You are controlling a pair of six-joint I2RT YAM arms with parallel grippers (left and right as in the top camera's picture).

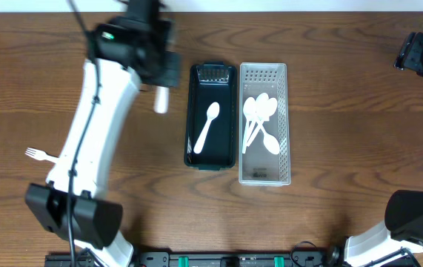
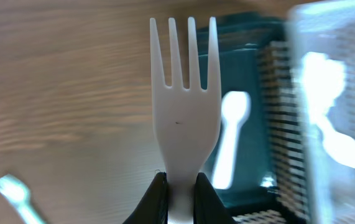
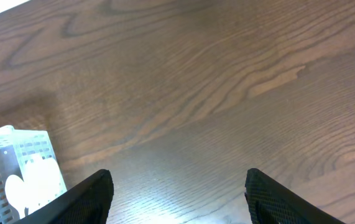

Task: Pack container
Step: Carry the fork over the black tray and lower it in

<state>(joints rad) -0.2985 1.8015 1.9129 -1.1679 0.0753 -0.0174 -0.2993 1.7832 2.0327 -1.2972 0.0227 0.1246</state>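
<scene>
The dark green container has a bare bottom (image 1: 219, 132) (image 2: 251, 145) beside its spoon. My left gripper shifts over the container next, then lowers the fork alongside that spoon.
My left gripper (image 2: 180, 186) is shut on the handle of a white plastic fork (image 2: 185, 106), tines pointing away; in the overhead view the gripper (image 1: 161, 87) holds the fork (image 1: 161, 100) just left of the dark green container (image 1: 212, 156). One white spoon (image 1: 207, 127) lies in that container. A white perforated basket (image 1: 264, 175) beside it holds several white spoons (image 1: 259, 119). A second white fork (image 1: 41, 155) lies on the table at the left. My right gripper (image 3: 177, 199) is open and empty over bare table at the far right.
The wooden table (image 1: 344, 111) spreads around both containers. The basket's corner (image 3: 15, 162) shows at the left of the right wrist view. Both arm bases stand at the front edge.
</scene>
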